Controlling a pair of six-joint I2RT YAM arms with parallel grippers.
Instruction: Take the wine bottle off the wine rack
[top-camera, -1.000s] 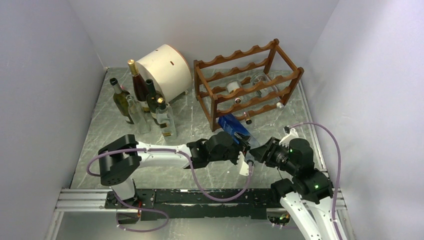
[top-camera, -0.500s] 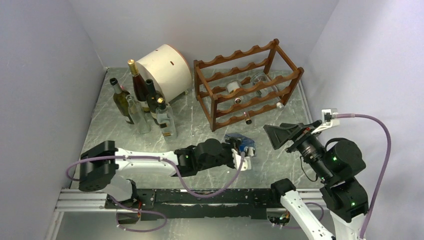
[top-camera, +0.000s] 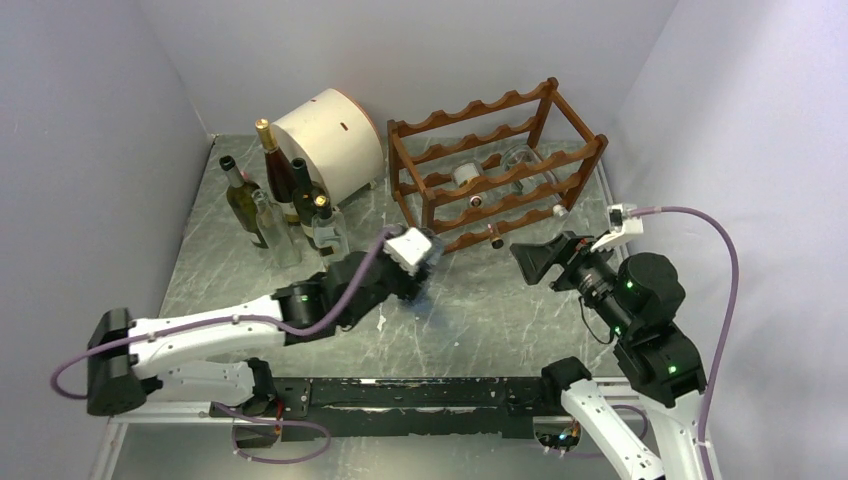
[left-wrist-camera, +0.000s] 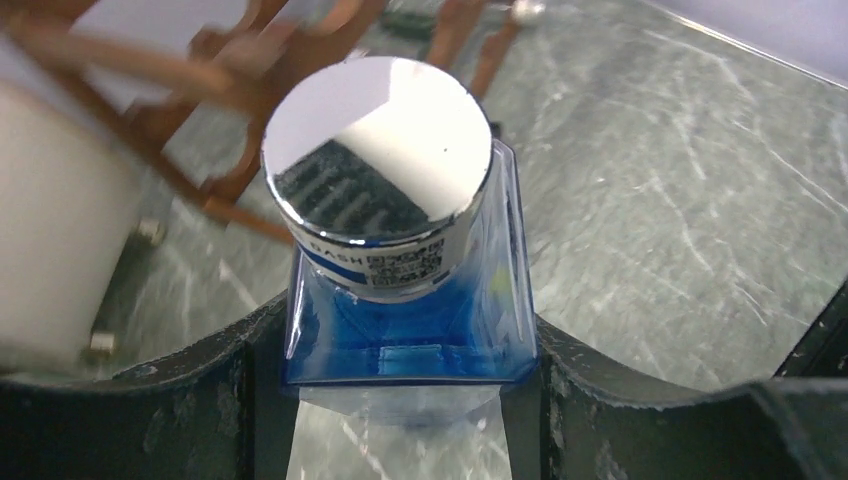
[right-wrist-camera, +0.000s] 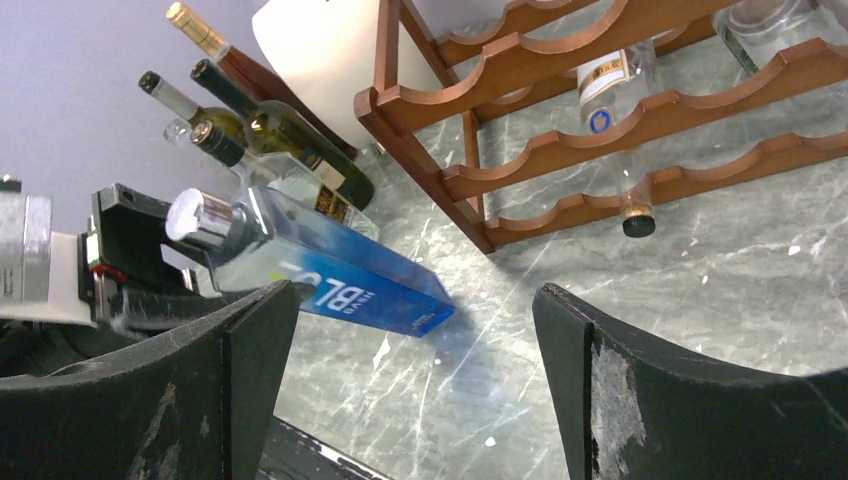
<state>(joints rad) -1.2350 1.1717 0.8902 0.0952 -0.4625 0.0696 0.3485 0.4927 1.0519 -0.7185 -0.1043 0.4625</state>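
I will swing my left gripper from the wine rack (top-camera: 500, 165) toward the upright bottles and lower the blue bottle upright beside them, where open marble leaves room.
My left gripper (left-wrist-camera: 400, 400) is shut on a blue square bottle (left-wrist-camera: 405, 300) with a silver cap (left-wrist-camera: 378, 150), one finger on each flat side. In the right wrist view the blue bottle (right-wrist-camera: 340, 280) hangs tilted, cap up and to the left, base low over the marble table. The reddish-brown wine rack (top-camera: 500, 165) stands at the back right, just beyond the left gripper (top-camera: 415, 265). Several bottles lie in the wine rack (right-wrist-camera: 600, 110), among them a clear one with a white label (right-wrist-camera: 610, 85). My right gripper (top-camera: 530, 258) is open and holds nothing, right of the bottle; its fingers (right-wrist-camera: 415, 330) stand wide apart.
A cream drum (top-camera: 330, 135) lies at the back, left of the rack. Several upright bottles (top-camera: 290, 205) stand in a group at the back left, close to the left arm. White walls close in the table (top-camera: 500, 310) on three sides.
The right gripper let go of the blue bottle, opened and pulled back up to the right. The left arm swung the bottle left and toward the back, in front of the rack.
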